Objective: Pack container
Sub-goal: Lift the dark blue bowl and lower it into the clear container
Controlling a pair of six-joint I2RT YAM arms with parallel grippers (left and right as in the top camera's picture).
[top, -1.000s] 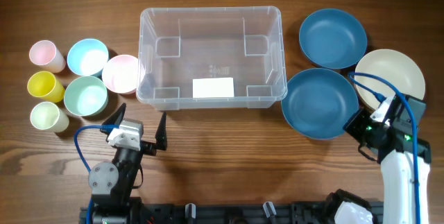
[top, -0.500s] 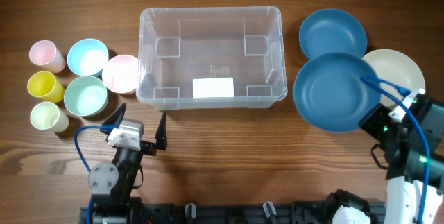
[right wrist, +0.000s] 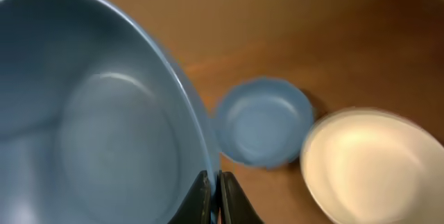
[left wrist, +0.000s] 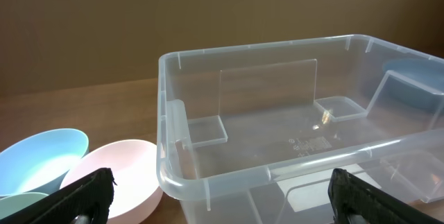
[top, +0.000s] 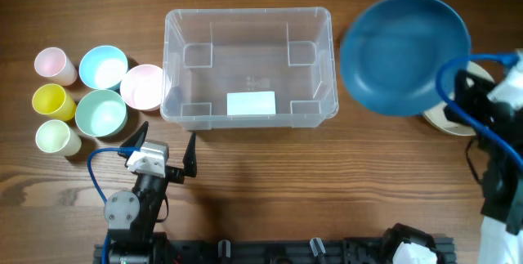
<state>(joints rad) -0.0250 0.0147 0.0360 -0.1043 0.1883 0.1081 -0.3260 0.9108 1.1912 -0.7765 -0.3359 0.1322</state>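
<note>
I will next move my right gripper left in the overhead view and lower the large blue bowl into the clear container, as the container's bottom is bare.
The clear container [top: 245, 12] stands empty at the table's middle, with a white label on its near wall; it also fills the left wrist view [left wrist: 229, 175]. My right gripper [right wrist: 214, 191] is shut on the rim of a large blue bowl [top: 404, 54], holding it in the air just right of the container. The bowl fills the left of the right wrist view [right wrist: 97, 113]. My left gripper [top: 167, 133] is open and empty, low in front of the container's near left corner, and its two fingers show in the left wrist view [left wrist: 222, 203].
Another blue bowl [right wrist: 262, 121] and a cream bowl [right wrist: 368, 161] lie on the table under the lifted bowl; only the cream bowl's edge [top: 458, 123] shows from overhead. Left of the container are a pink bowl [top: 145, 86], a light blue bowl [top: 103, 66], a green bowl [top: 101, 113] and three cups [top: 51, 100].
My right gripper has lifted the large blue bowl off the table and carried it up and away, over the other blue bowl. The left arm has not moved.
</note>
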